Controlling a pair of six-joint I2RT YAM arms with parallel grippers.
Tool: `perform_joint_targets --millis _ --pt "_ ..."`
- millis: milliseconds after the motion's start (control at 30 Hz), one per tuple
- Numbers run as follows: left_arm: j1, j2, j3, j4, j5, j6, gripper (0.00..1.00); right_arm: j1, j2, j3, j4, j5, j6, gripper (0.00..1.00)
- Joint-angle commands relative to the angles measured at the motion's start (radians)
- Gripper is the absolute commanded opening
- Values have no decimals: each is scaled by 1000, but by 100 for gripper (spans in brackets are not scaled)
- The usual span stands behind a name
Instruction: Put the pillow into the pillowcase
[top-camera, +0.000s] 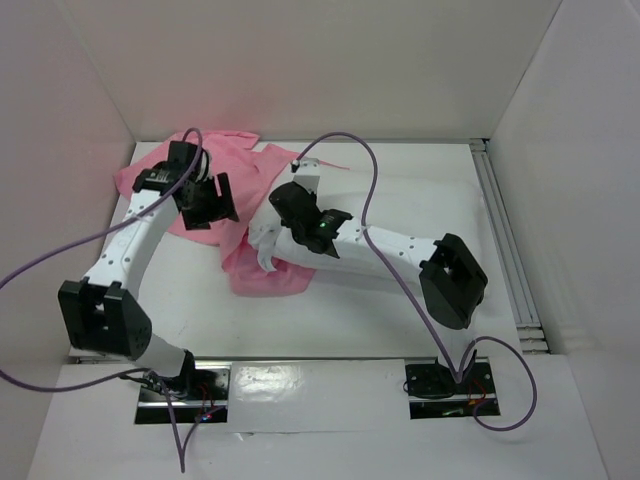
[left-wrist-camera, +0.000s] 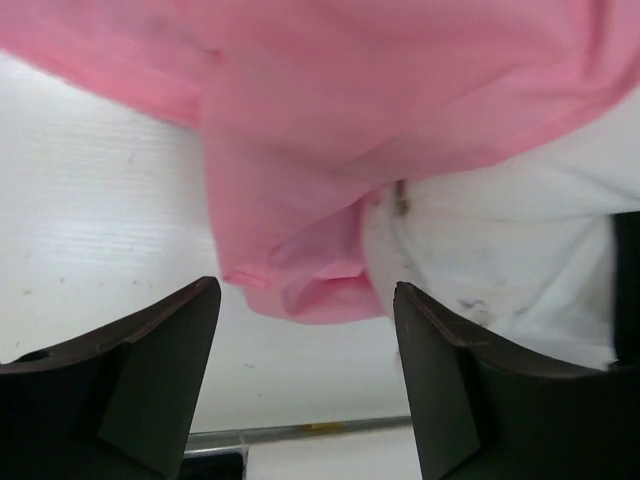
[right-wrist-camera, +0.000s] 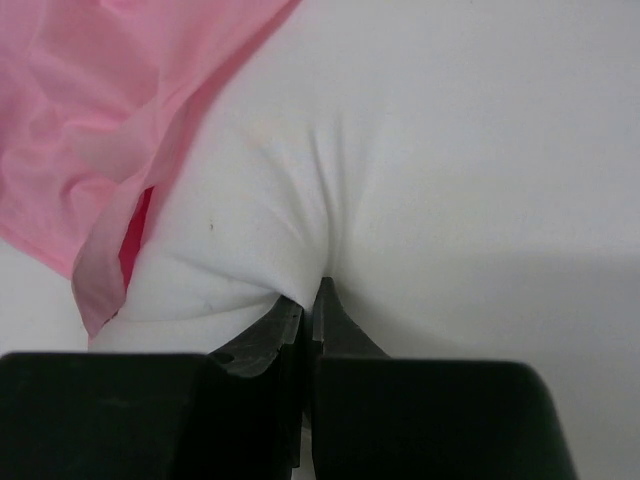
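The pillowcase's near hem corner (left-wrist-camera: 236, 274) is clear of the pillow, so my left gripper will move open, down and back toward the base, onto that corner next.
The pink pillowcase (top-camera: 235, 160) lies crumpled at the back left of the table, and a fold of it reaches forward to the pillow's left end. The white pillow (top-camera: 262, 240) lies across the middle under my right arm, its left end partly covered in pink. My right gripper (top-camera: 275, 215) is shut on a pinch of the pillow (right-wrist-camera: 400, 150), beside the pillowcase's edge (right-wrist-camera: 90, 120). My left gripper (top-camera: 215, 205) hangs open just over the pillowcase. In the left wrist view the left gripper (left-wrist-camera: 307, 290) holds nothing, with the pillowcase hem (left-wrist-camera: 300, 200) just beyond its fingers and the pillow (left-wrist-camera: 500, 250) to the right.
White walls close in the table at the back and on both sides. A metal rail (top-camera: 505, 240) runs along the right edge. Purple cables (top-camera: 370, 190) loop over both arms. The right arm's elbow (top-camera: 455, 280) stands at front right.
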Motion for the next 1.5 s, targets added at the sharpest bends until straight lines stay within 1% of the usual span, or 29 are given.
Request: perform_joint_targets --millis 0,33,67,200,333,367,500,567,667,700,733,767,833,867,967,1033,1133,1167,1333,1433,1467 --pt "10 -131 -143 110 -155 -54 83 -15 14 25 3 34 -3 0" --pt "10 -146 -184 128 -155 -68 84 -15 14 25 3 34 -3 0" --pt "10 -157 -260 147 -155 -68 84 -15 14 25 3 34 -3 0" --pt "-19 -153 -384 241 -126 -88 86 -24 14 34 3 23 -13 0" --pt "-71 -114 -408 287 -148 -113 86 -33 14 44 2 14 -22 0" --pt "-71 -90 -408 298 -159 -122 87 -33 5 44 2 14 -23 0" --pt "-71 -24 -408 324 -204 -147 87 -33 -4 44 2 14 -23 0" --pt "-62 2 -408 324 -204 -166 84 -33 -4 44 2 14 -23 0" --pt "-42 37 -398 324 -204 -195 63 -33 -4 44 2 14 -32 0" --pt "-42 38 -389 313 -204 -196 54 -33 -4 44 2 14 -32 0" --pt "-42 24 -388 313 -204 -196 29 -33 -4 44 2 14 -32 0" --pt "-42 13 -379 301 -204 -196 18 -33 -4 44 2 14 -32 0" --pt "-42 -8 -370 281 -204 -183 2 -33 -4 54 -10 4 -32 0" --pt "-42 -19 -355 267 -204 -171 0 -33 -4 54 -10 -5 -41 0" --pt "-51 -77 -329 217 -162 -139 0 -33 -4 74 -10 -5 -50 0" --pt "-60 -126 -312 185 -111 -121 0 -24 -4 87 -10 -5 -61 0" --pt "-100 -185 -289 157 -61 -102 0 -15 51 143 -35 -5 -84 0" --pt "-121 -199 -289 157 -25 -102 0 -15 68 192 -50 -5 -84 0" --pt "-163 -262 -269 146 46 -111 0 -15 200 330 -118 -5 -95 0" --pt "-163 -286 -260 131 91 -102 0 -15 281 441 -148 -5 -105 0" --pt "-163 -300 -260 131 101 -102 0 -15 304 505 -180 -5 -105 0"
